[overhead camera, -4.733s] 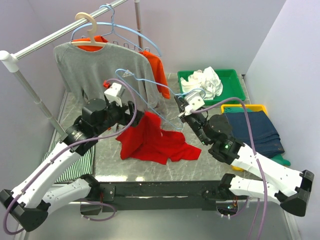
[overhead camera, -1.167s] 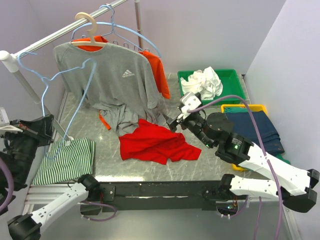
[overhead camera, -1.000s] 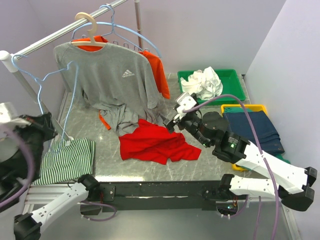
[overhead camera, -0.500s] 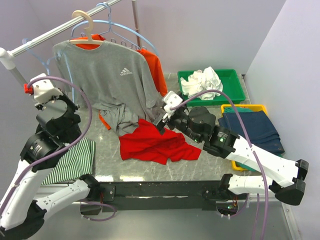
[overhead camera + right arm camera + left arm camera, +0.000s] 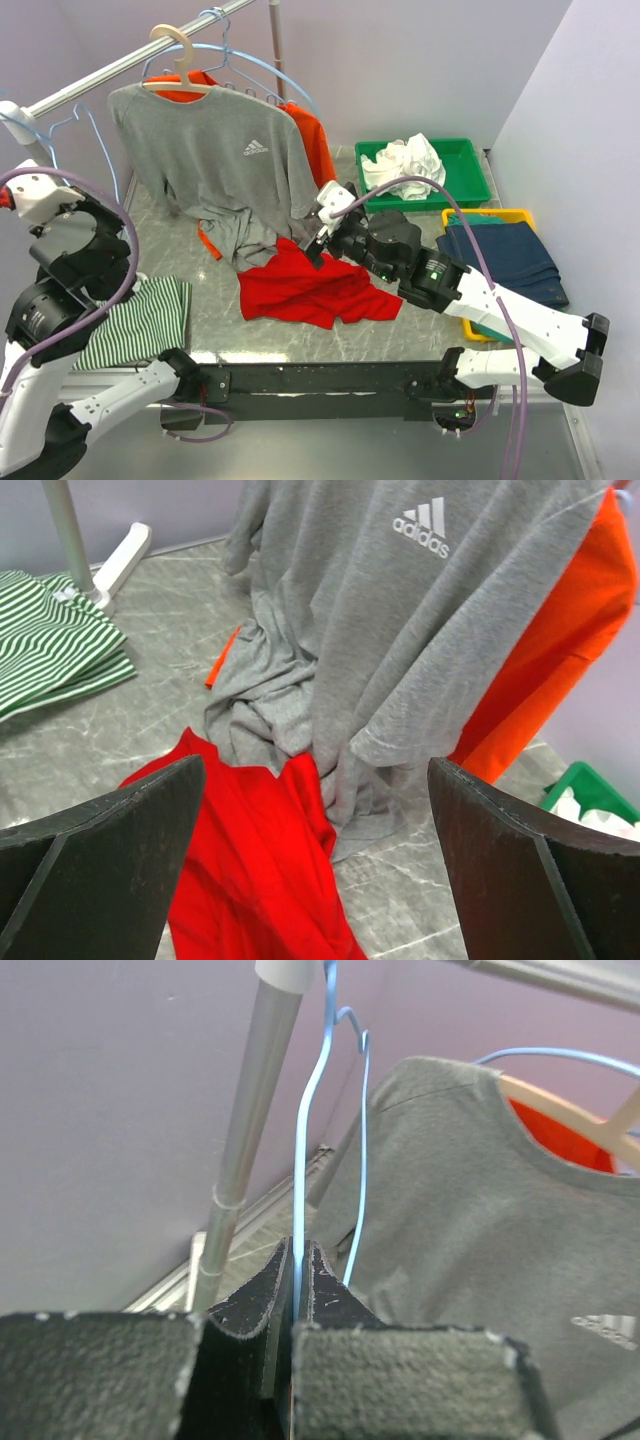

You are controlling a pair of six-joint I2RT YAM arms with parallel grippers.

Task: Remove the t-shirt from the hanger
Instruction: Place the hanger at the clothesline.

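Note:
I will next carry the blue wire hanger outward toward the grey t-shirt with my left gripper and bring it onto the free bar [image 5: 91, 80] [image 5: 528, 972], since the hanger is bare.
A bare blue wire hanger [image 5: 300, 1190] rises from my left gripper [image 5: 297, 1260], which is shut on its wire. Its hook reaches up beside the white cap of the rail post [image 5: 245, 1140]; whether it rests on the rail I cannot tell. The red t-shirt [image 5: 310, 285] lies crumpled on the table, off any hanger. My right gripper [image 5: 315, 765] hangs open over the edge of the red t-shirt [image 5: 250, 860], where it meets the hem of a grey t-shirt [image 5: 400, 600], with nothing between its fingers.
The grey t-shirt [image 5: 230, 150] hangs on a wooden hanger from the rail [image 5: 120, 65], over an orange garment [image 5: 312, 140]. A striped green cloth [image 5: 135, 320] lies front left. A green bin [image 5: 465, 165] with white cloth and a yellow tray [image 5: 490, 213] with navy cloth stand right.
My left arm has carried the blue hanger from mid-table out to the left and up to the rail's left end. The right gripper has moved left over the red t-shirt and opened.

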